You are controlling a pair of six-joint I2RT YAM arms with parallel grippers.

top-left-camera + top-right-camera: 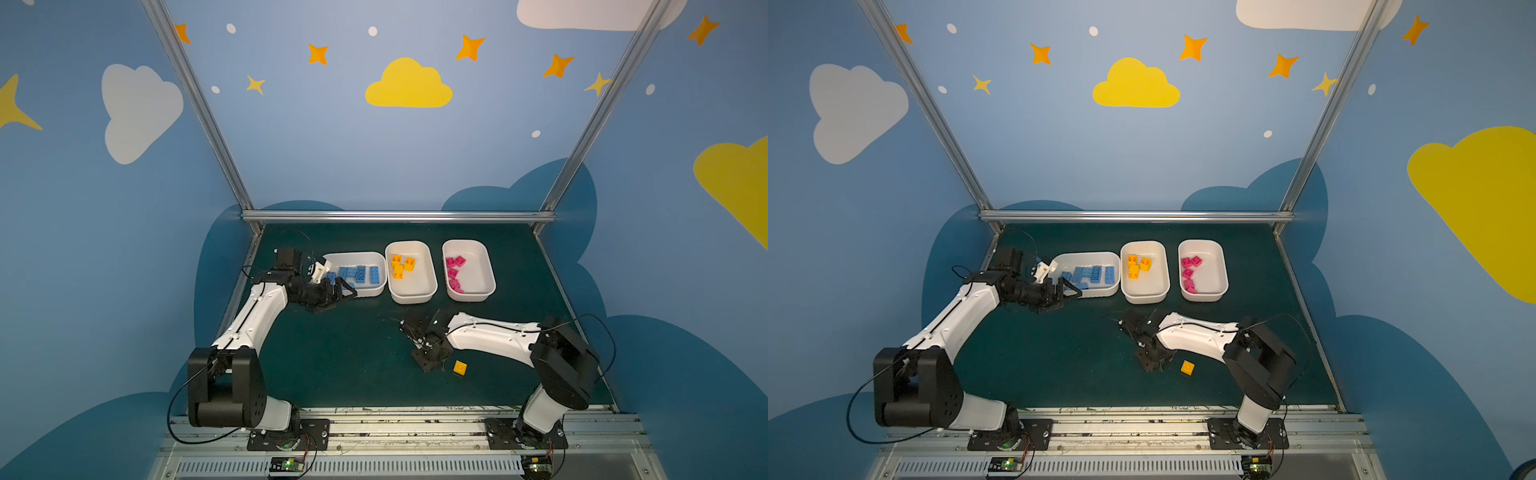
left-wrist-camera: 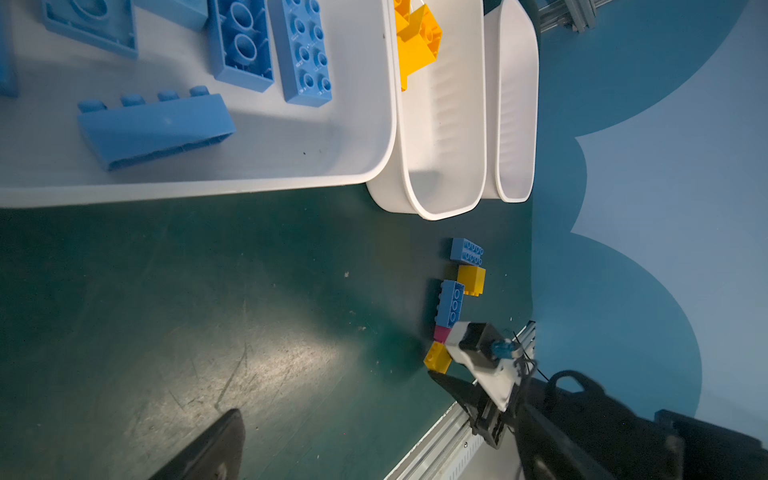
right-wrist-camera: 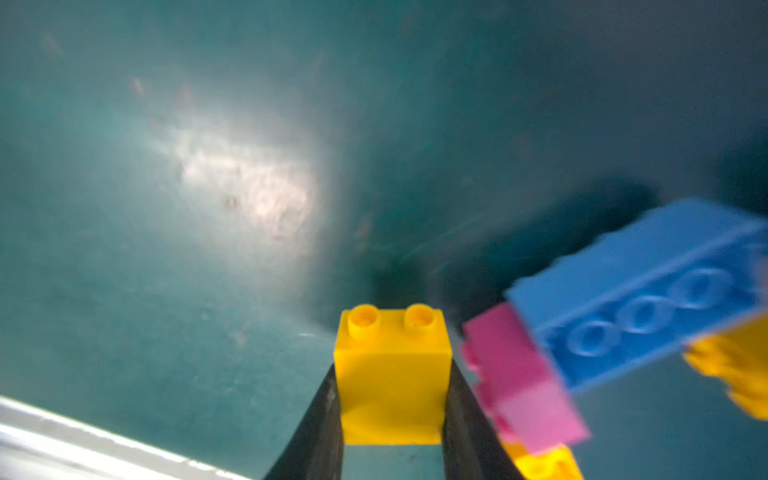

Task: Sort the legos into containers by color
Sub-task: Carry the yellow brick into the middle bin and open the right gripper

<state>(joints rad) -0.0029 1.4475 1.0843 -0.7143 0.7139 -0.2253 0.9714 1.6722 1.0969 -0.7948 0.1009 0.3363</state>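
The yellow legos have the same color as the yellow lego, so the robot's right gripper should next lift outward over the middle container [image 1: 409, 276] and go down beside them to let go of the yellow lego.
My right gripper [image 3: 392, 370] is shut on a yellow lego [image 3: 392, 399], with a black finger pressed against each side, over the green mat. Close beside it lie a pink lego [image 3: 523, 386], a blue one [image 3: 640, 303] and more yellow ones, all blurred. In both top views this gripper [image 1: 430, 368] [image 1: 1156, 368] points down at the front middle and hides the held lego. A loose yellow lego [image 1: 460, 368] [image 1: 1187, 368] lies just right of it. My left gripper [image 1: 343, 300] [image 2: 382, 453] hangs open and empty at the front left corner of the container [image 1: 370, 292] that holds blue legos [image 1: 360, 274].
The middle container [image 1: 411, 298] holds yellow legos [image 1: 401, 266] and the right container [image 1: 469, 296] holds pink ones [image 1: 453, 270]. The left wrist view shows more loose legos [image 2: 451, 303] by the right gripper; my right forearm [image 1: 490, 332] covers them in both top views. A metal rail [image 1: 415, 415] edges the front.
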